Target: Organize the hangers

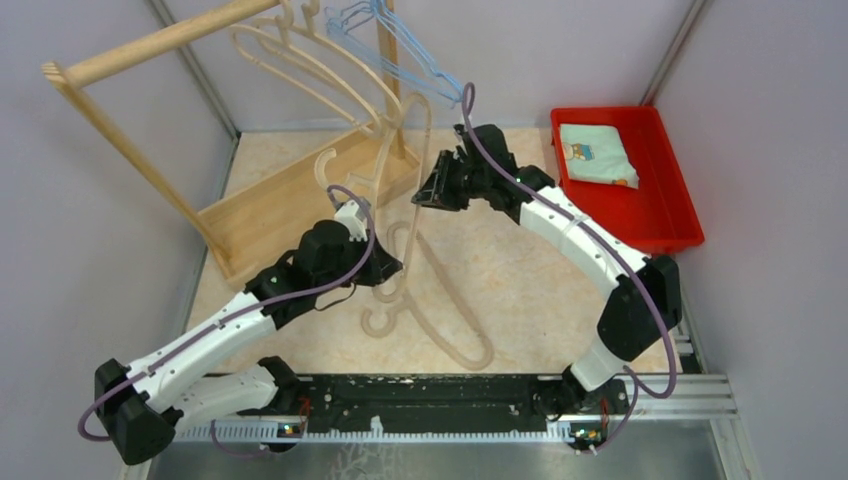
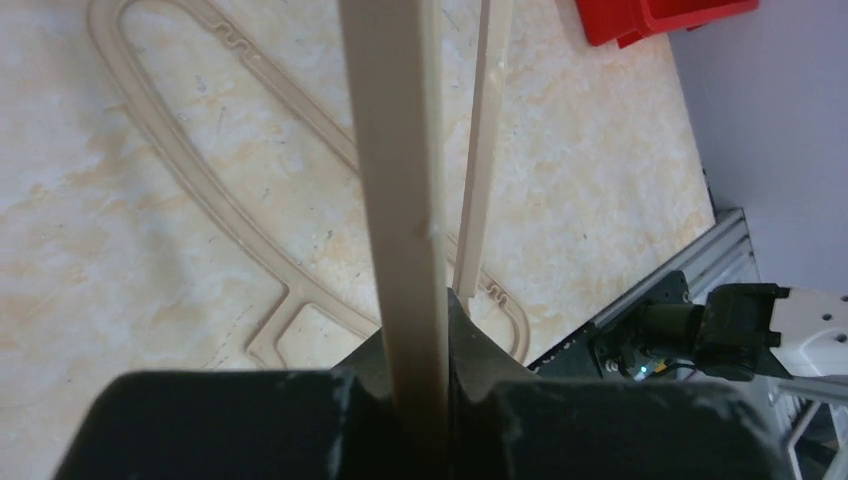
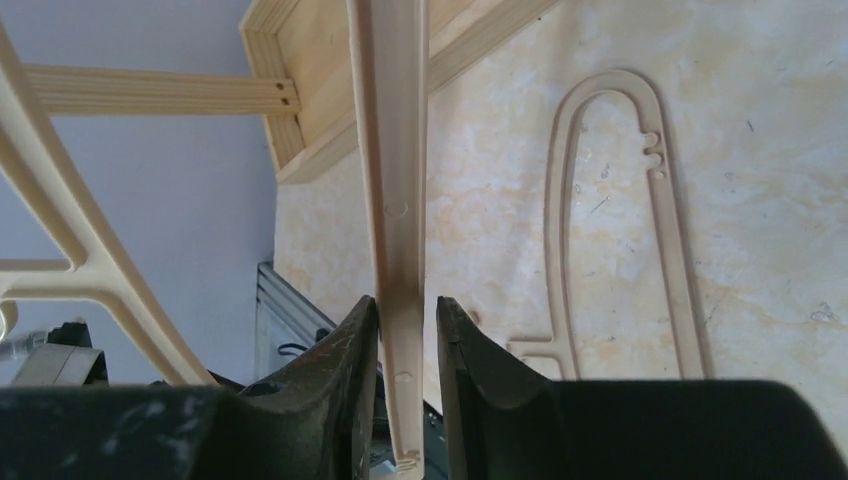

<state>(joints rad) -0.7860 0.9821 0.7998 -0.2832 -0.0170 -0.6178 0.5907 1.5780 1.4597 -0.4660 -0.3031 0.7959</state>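
Observation:
Next, my left gripper swings outward and up toward the bar's bare part (image 1: 205,24) beside the beige hangers, as it has room, hooks the hanger there and releases.
A beige hanger (image 1: 428,125) stands upright between my two grippers. My left gripper (image 1: 388,268) is shut on its lower bar; in the left wrist view the bar (image 2: 395,150) runs straight up out of the shut left gripper (image 2: 420,310). My right gripper (image 1: 425,192) sits higher on the same hanger (image 3: 390,150). The right gripper (image 3: 407,305) stands barely open: the bar rests against one finger, with a thin gap at the other. A second beige hanger (image 1: 445,320) lies flat on the table. More beige hangers (image 1: 310,70) and light-blue wire hangers (image 1: 400,55) hang on the rail.
The tall wooden rack (image 1: 150,45) with its base board (image 1: 270,200) stands at the back left. A red tray (image 1: 670,235) holding a folded cloth (image 1: 597,155) sits at the back right. Grey walls close in both sides.

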